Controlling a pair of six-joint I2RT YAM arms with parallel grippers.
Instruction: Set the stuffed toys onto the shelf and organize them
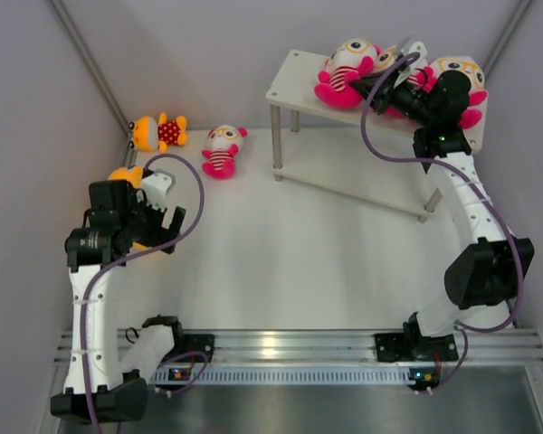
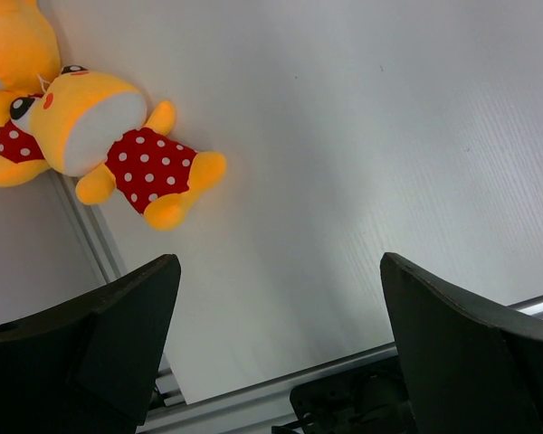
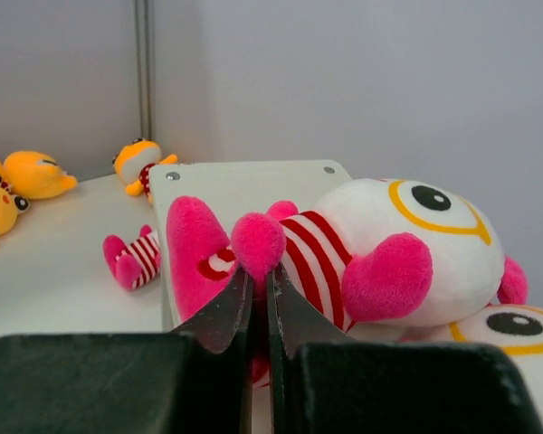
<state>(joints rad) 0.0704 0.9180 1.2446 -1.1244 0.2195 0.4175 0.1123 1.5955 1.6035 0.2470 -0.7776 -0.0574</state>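
My left gripper reaches outward and down to the pink toy still off the shelf next, onto its foot nearest the orange toys.
The shelf (image 1: 290, 86) stands at the back right. Three pink stuffed toys lie on its top board: one at the left (image 1: 347, 72), one at the right (image 1: 459, 74), one between them mostly hidden by my right arm. My right gripper (image 1: 376, 86) is shut on a pink limb of the left toy (image 3: 380, 244), which lies on its back on the board (image 3: 244, 185). A fourth pink toy (image 1: 222, 149) lies on the table. My left gripper (image 2: 279, 271) is open and empty, beside an orange toy (image 2: 118, 145) and apart from it.
Another orange toy (image 1: 158, 133) lies by the back left corner post. A further orange toy (image 2: 14, 45) lies against the left wall. The shelf's lower board (image 1: 344, 167) shows no toys. An aluminium rail (image 1: 290, 348) runs along the table's near edge.
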